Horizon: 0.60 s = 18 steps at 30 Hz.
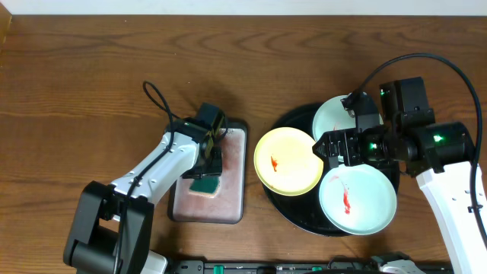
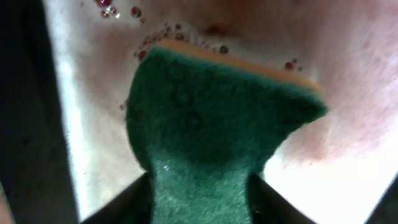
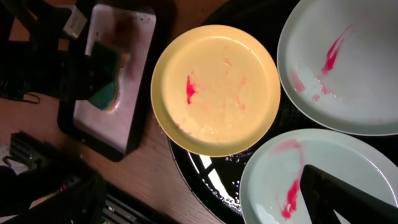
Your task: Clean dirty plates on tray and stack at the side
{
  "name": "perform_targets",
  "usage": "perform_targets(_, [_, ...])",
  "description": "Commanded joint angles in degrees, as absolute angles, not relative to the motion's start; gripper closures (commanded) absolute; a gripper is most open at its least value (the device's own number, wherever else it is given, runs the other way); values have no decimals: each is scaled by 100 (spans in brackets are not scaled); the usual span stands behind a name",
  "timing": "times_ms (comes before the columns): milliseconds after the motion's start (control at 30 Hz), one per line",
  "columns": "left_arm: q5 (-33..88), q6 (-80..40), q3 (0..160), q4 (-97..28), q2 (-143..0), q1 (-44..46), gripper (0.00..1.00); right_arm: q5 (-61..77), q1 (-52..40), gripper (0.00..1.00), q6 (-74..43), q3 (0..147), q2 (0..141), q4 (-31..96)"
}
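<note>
The open right gripper moves down onto the yellow plate's rim by the mint-white plates next and closes on it, as that rim is below the gripper.
The black tray (image 1: 283,199) holds three plates with red smears: a pale yellow plate (image 1: 288,161) at its left rim, one mint-white plate (image 1: 333,118) at the back and another mint-white plate (image 1: 359,201) at the front. All three show in the right wrist view: the yellow plate (image 3: 214,90), one mint-white plate (image 3: 348,62) and the other mint-white plate (image 3: 292,180). My right gripper (image 1: 323,148) hovers open and empty over the tray between the plates. My left gripper (image 1: 205,173) is shut on the teal sponge (image 2: 211,124) over the grey tray (image 1: 232,175).
The grey tray's floor (image 2: 348,186) is wet, with reddish bubbles beside the sponge. The yellow plate overhangs the black tray's left rim toward the grey tray. A black cable (image 1: 156,95) loops above the left arm.
</note>
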<state>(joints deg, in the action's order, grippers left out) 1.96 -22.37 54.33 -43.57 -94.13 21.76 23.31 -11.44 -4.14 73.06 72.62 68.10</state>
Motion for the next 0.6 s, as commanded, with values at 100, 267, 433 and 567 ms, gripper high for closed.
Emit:
perform_targets(100, [274,-2215,4818,-3662,-9474,2156,67,2311,-1210,6,-491,7284,7240,6807])
perform_targets(267, [357,-2187,4650,-3505,-9472,2156,93,2185,-1210,8,-742,7142,7240,6834])
perform_targets(433, [539,-1898,5183,-4117,-9402,2156,93,1922,-1210,15,-1203,6676,7240,6674])
perform_targets(567, [541,-1865,5826,-4759,-9164,2156,93,1686,-1205,26,-1457,6064,7240,6217])
